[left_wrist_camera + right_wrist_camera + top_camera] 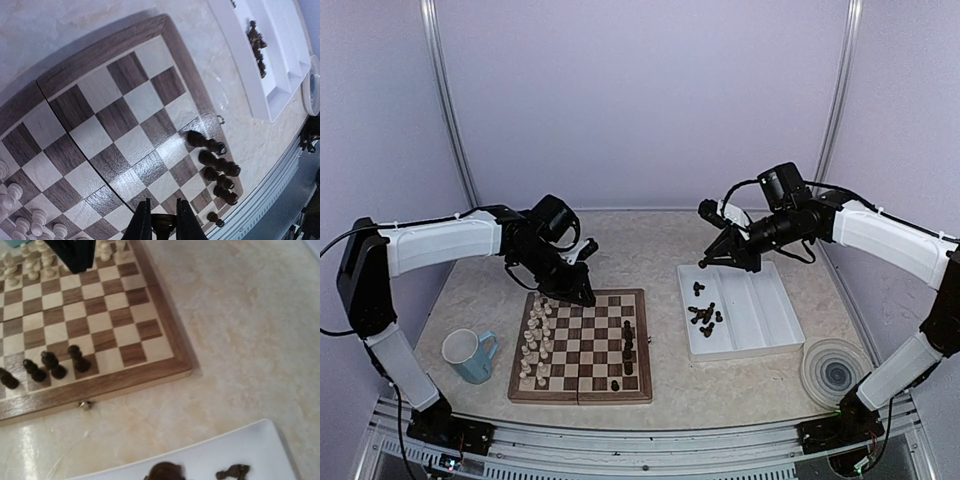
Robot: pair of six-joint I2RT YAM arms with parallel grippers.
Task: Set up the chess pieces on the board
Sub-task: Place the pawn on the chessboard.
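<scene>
I will next use my left gripper to lower the dark piece it is holding onto a square beside the board's middle seam.
The board (582, 330) lies left of centre, with cream figures (535, 340) along its left side. Several dark chess pieces (220, 167) stand along its right edge, seen too in the right wrist view (55, 367). My left gripper (586, 294) hovers over the board's far edge, shut on a dark piece (162, 222) between its fingers. My right gripper (705, 262) hangs over the far left corner of the white tray (760, 310). Its fingers are out of the wrist view, where a blurred dark piece (165, 474) sits at the jaw position.
More dark pieces (703, 312) lie loose in the tray's left channel, one a knight (232, 472). A blue mug (470, 355) stands left of the board. A round grey disc (835, 370) rests at the near right. White walls close off the back.
</scene>
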